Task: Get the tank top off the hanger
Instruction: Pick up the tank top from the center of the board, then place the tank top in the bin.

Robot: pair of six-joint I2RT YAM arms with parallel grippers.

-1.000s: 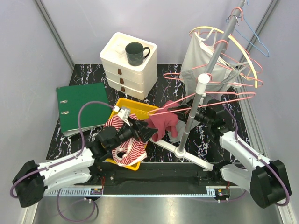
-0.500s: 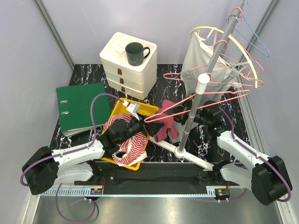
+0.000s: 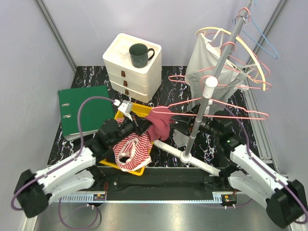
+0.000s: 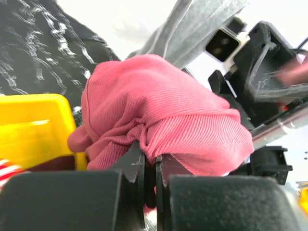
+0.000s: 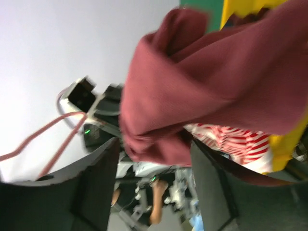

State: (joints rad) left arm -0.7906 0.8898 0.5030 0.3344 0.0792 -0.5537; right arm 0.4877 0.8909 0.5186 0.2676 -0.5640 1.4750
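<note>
My left gripper moves away from the pole and down next, since my right gripper stands open. It then releases the fold over the striped cloth point(image 3: 135, 150) that lies below it.
The pink ribbed tank top point(image 3: 161, 123) hangs bunched between my two grippers, beside the rack pole. My left gripper point(image 3: 144, 126) is shut on a fold of its lower edge; the left wrist view shows the cloth point(image 4: 163, 115) pinched between the jaws point(image 4: 149, 161). My right gripper point(image 3: 185, 125) stands open just right of the garment, and in its wrist view the tank top point(image 5: 202, 82) lies in front of the spread fingers point(image 5: 154, 178), not gripped. The pink wire hanger point(image 3: 250, 110) stretches to the right of the pole. Whether its left end is still inside the cloth is hidden.
A yellow bin point(image 3: 139, 109) holding a red-and-white striped cloth point(image 3: 132, 151) lies under my left gripper. White drawers point(image 3: 132, 67) carry a dark mug point(image 3: 139, 54), and a green binder point(image 3: 84, 110) lies at left. The rack pole point(image 3: 202, 113) bears a pale garment point(image 3: 204, 62) and more hangers point(image 3: 250, 43).
My left gripper closed on the tank top and pulled it left towards the bin. My right gripper opened and let go of the tank top, and the hanger swung, its right end coming towards the front.
</note>
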